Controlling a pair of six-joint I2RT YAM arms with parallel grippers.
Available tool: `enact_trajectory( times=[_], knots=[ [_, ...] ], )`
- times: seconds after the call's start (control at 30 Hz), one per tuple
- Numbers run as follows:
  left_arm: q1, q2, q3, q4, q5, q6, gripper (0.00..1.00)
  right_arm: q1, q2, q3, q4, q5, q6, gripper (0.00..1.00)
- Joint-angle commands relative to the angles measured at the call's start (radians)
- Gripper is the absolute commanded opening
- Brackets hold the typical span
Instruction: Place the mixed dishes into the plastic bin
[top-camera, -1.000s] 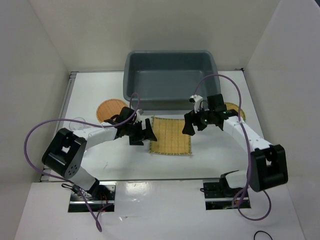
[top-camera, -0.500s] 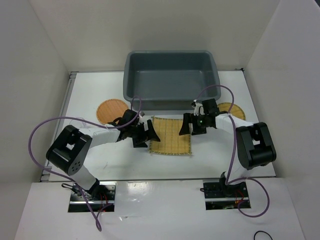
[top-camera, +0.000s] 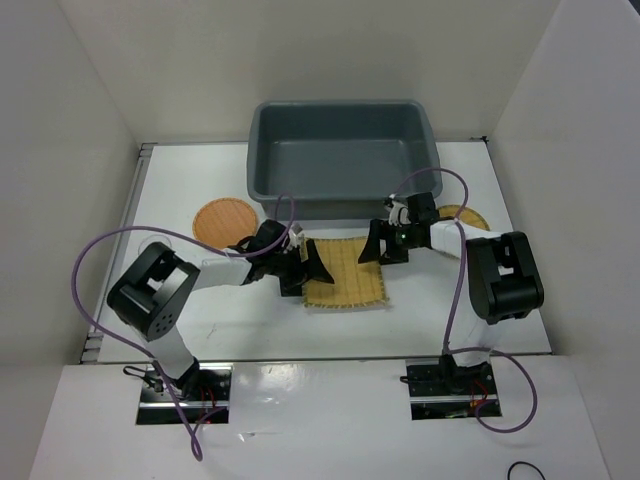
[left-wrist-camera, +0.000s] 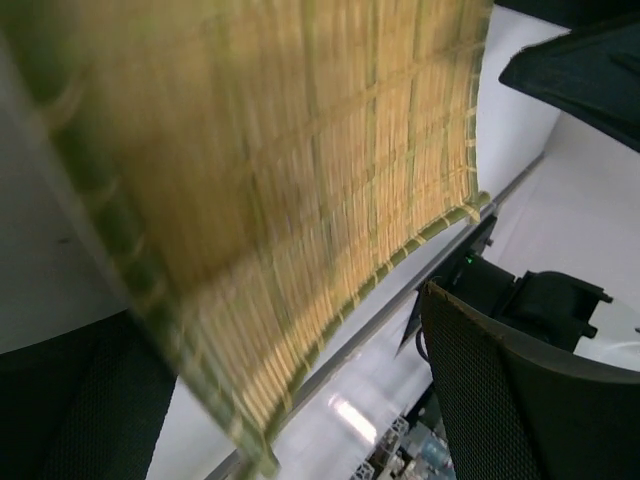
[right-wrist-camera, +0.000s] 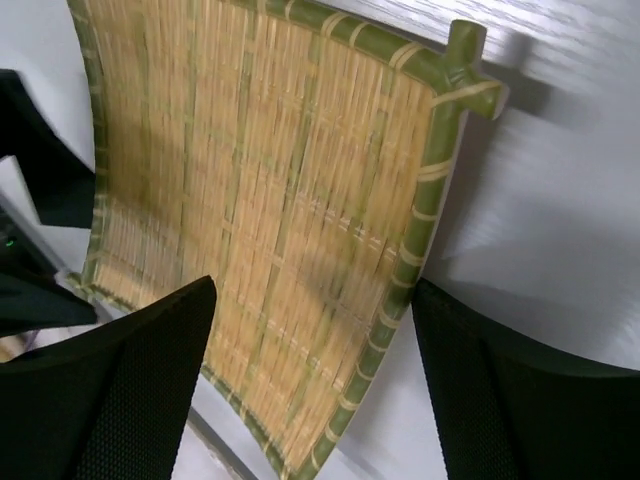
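Note:
My left gripper has the mat's green-bound edge between its fingers already, so next it will ease to the right in the top view, farther over that edge, and close.
The square yellow bamboo mat (top-camera: 345, 275) lies on the white table in front of the dark grey plastic bin (top-camera: 340, 160). My left gripper (top-camera: 305, 268) is open, its jaws either side of the mat's left edge (left-wrist-camera: 240, 250). My right gripper (top-camera: 378, 245) is open over the mat's upper right corner (right-wrist-camera: 300, 200), with the green border strip between its fingers (right-wrist-camera: 520, 400). The orange-brown disc (top-camera: 224, 220) lies at the left. The round yellow woven mat (top-camera: 463, 214) lies at the right, partly behind my right arm. I cannot make out the glass cups.
The bin stands against the back wall and is empty inside. White walls close in the table on the left, right and back. Purple cables loop over both arms. The table's near edge runs just beyond the mat (top-camera: 330, 355).
Both grippers have moved inward and down to the mat, the left to its left edge, the right to its upper right corner. The mat has shifted slightly.

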Motion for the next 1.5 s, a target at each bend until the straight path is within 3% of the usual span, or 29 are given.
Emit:
enact_trajectory(
  times=[0.0, 0.17, 0.43, 0.53, 0.57, 0.63, 0.67, 0.87, 1.0, 1.1, 1.23, 1.47],
  knots=[
    [-0.056, 0.094, 0.007, 0.009, -0.003, 0.010, 1.00, 0.015, 0.101, 0.001, -0.004, -0.133, -0.080, 0.82],
    [-0.101, 0.126, 0.017, 0.030, 0.018, 0.010, 1.00, 0.025, 0.173, 0.039, -0.102, -0.358, -0.202, 0.63],
    [-0.130, 0.137, 0.037, 0.040, 0.040, 0.010, 1.00, 0.036, 0.115, 0.060, -0.212, -0.477, -0.338, 0.48],
    [-0.130, 0.102, 0.026, 0.063, 0.040, 0.010, 0.89, 0.036, 0.072, 0.060, -0.225, -0.487, -0.348, 0.46],
    [-0.139, 0.088, 0.015, 0.075, 0.040, 0.010, 0.42, 0.036, 0.052, 0.060, -0.235, -0.500, -0.370, 0.46],
    [-0.139, 0.044, 0.004, 0.061, 0.019, -0.002, 0.07, 0.036, 0.020, 0.051, -0.245, -0.500, -0.371, 0.46],
    [-0.148, 0.028, -0.006, 0.061, 0.018, -0.002, 0.01, 0.036, 0.000, 0.051, -0.245, -0.500, -0.381, 0.46],
    [-0.148, -0.047, 0.004, 0.008, 0.008, 0.022, 0.00, 0.036, -0.147, 0.021, -0.245, -0.500, -0.390, 0.47],
    [-0.148, -0.127, 0.072, -0.069, 0.058, 0.077, 0.00, -0.001, -0.199, 0.111, -0.340, -0.500, -0.436, 0.47],
    [-0.148, -0.173, 0.188, -0.172, 0.078, 0.137, 0.00, -0.154, -0.219, 0.185, -0.430, -0.588, -0.443, 0.47],
    [-0.109, -0.182, 0.288, -0.181, 0.153, 0.150, 0.00, -0.333, -0.296, 0.165, -0.375, -0.661, -0.339, 0.49],
    [-0.078, -0.144, 0.400, -0.141, 0.253, 0.138, 0.00, -0.308, -0.410, 0.111, -0.367, -0.641, -0.319, 0.53]
  ],
)
